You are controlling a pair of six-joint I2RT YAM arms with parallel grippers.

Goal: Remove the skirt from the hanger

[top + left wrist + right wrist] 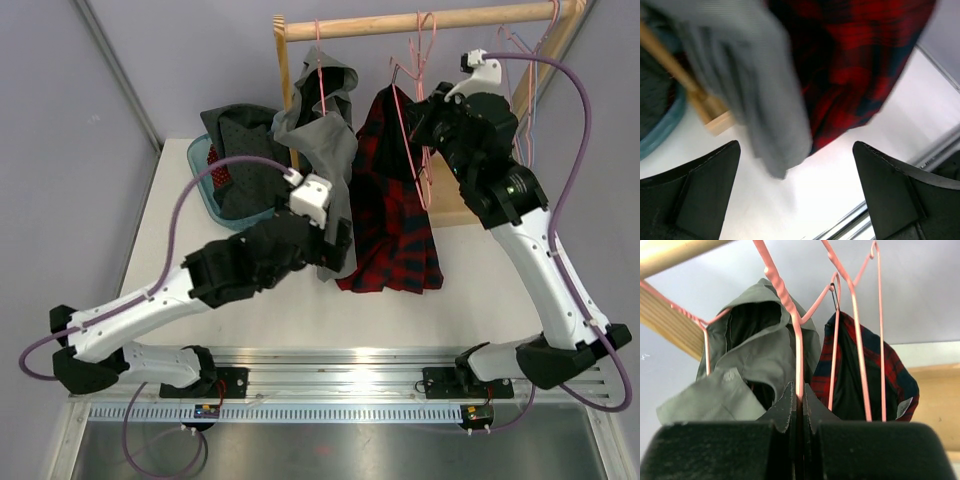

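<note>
The robot's left gripper faces the lower end of the grey garment, not the skirt, so next it should shift to the right in the top view, onto the red plaid skirt.
The red and dark tartan skirt hangs from a thin pink hanger under the wooden rod, its hem on the table. My right gripper is up by the skirt's top. In the right wrist view it is shut on a pink hanger wire, with the skirt draped just to its right. My left gripper is low by the hems. In the left wrist view it is open and empty over the table, facing the lower end of the grey garment beside the skirt.
A grey garment hangs left of the skirt on another pink hanger. A teal basin at the back left holds dotted garments. Empty pink hangers and a light blue one hang from the rod. The rack's wooden foot is close by.
</note>
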